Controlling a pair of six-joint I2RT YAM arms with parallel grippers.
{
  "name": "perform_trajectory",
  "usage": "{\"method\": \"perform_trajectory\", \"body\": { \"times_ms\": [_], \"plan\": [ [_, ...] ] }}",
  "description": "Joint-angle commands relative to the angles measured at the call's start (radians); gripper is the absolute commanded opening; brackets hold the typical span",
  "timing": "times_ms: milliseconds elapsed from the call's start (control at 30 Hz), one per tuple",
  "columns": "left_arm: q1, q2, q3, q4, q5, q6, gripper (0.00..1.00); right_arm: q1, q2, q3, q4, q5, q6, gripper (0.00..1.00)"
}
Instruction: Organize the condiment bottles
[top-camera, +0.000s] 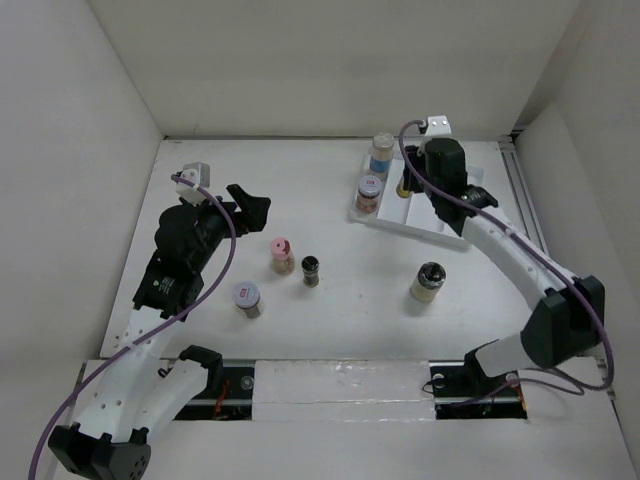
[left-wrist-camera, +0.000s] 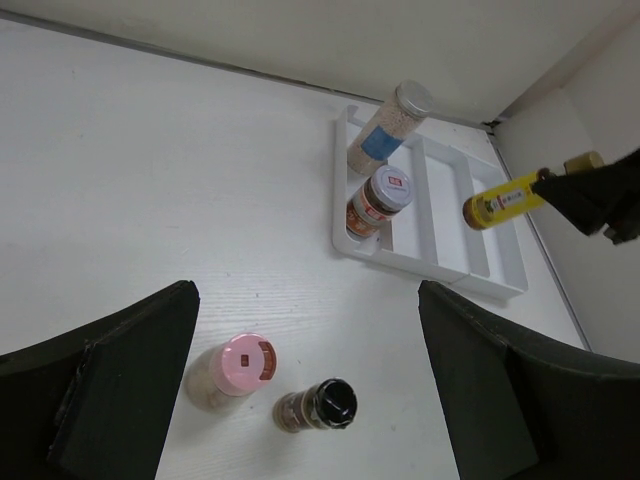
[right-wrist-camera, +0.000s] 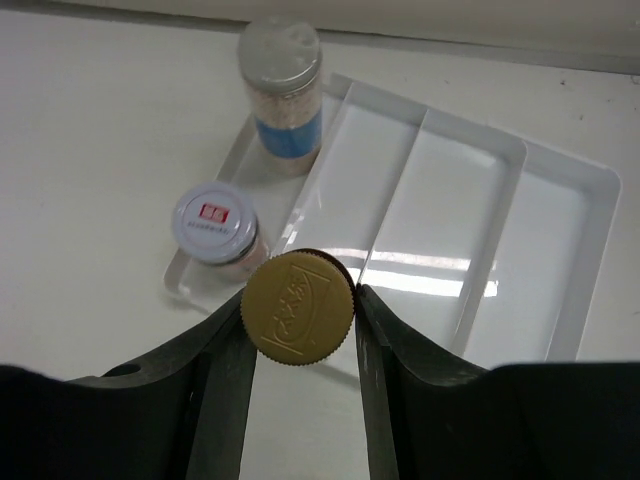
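The far end of the tray's section (top-camera: 399, 163) (right-wrist-camera: 371, 139) is beside the tall silver-capped jar. My right gripper should move away from my base next, down toward that end.
My right gripper (right-wrist-camera: 300, 312) is shut on the gold cap of a slim yellow bottle (left-wrist-camera: 498, 204), which hangs over the white divided tray (right-wrist-camera: 455, 215). In the tray's left compartment stand a tall silver-capped jar with a blue label (right-wrist-camera: 283, 95) and a short jar with a red-labelled cap (right-wrist-camera: 213, 223). My left gripper (left-wrist-camera: 310, 385) is open and holds nothing. It hovers above a pink-capped jar (left-wrist-camera: 238, 367) and a small black-capped bottle (left-wrist-camera: 320, 405). A silver-capped jar (top-camera: 247, 298) and a dark-capped jar (top-camera: 428, 282) stand on the table.
White walls close in the table on the left, back and right. The tray (top-camera: 425, 215) lies at the back right, close to the right wall. The right arm (top-camera: 510, 255) reaches over the table's right side.
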Motion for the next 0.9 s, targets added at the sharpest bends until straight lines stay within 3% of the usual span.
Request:
{"method": "perform_trajectory", "body": {
  "times_ms": [0, 267, 767, 867],
  "plan": [
    [-0.002, -0.014, -0.011, 0.061, 0.017, -0.009, 0.88, -0.082, 0.12, 0.116, 0.153, -0.044, -0.025, 0.19],
    [-0.002, -0.014, -0.011, 0.061, 0.008, -0.009, 0.88, -0.185, 0.424, 0.345, 0.222, -0.105, -0.034, 0.18],
    [-0.002, -0.005, -0.011, 0.052, 0.008, -0.009, 0.88, -0.226, 0.706, 0.518, 0.286, -0.116, -0.054, 0.15],
    [-0.002, -0.005, -0.011, 0.052, 0.008, 0.0, 0.88, -0.226, 0.707, 0.509, 0.286, -0.116, -0.054, 0.28]
  ]
}}
